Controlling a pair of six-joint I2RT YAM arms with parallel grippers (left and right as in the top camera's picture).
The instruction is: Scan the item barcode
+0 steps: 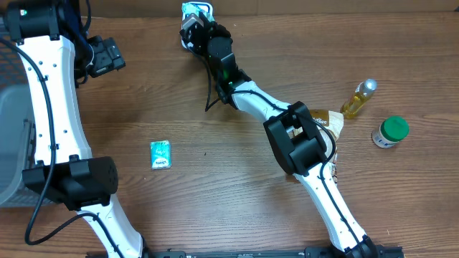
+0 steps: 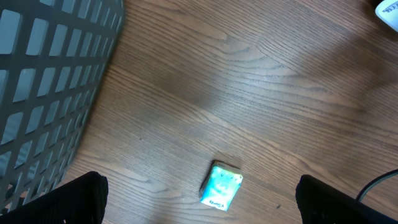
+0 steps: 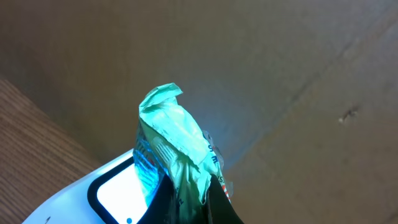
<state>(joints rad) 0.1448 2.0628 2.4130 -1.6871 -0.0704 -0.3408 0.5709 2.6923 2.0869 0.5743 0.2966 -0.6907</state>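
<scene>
I need to pull the green packet (image 1: 196,10) back next with my right gripper, over the bare wood (image 1: 267,159) beside the brown package, then lower it and let go.
My right gripper (image 3: 198,198) is shut on a crumpled green packet (image 3: 176,135), the item, and holds it at the table's far edge. The packet (image 1: 196,10) hangs right over a white scanner (image 3: 79,194) whose lit window (image 3: 118,190) glows beside the packet. No barcode can be made out on the wrapper. The right gripper (image 1: 195,30) reaches far forward from its base. My left gripper (image 2: 200,206) stands open high above the table, its two black fingertips (image 2: 84,198) wide apart. A small teal packet (image 2: 221,185) lies flat on the wood below it, untouched.
A grey mesh basket (image 1: 10,143) stands at the left edge. The small teal packet (image 1: 161,154) lies left of centre. At the right are a yellow bottle (image 1: 358,98), a green-capped white jar (image 1: 390,132) and a brown package (image 1: 327,122) beside the right arm.
</scene>
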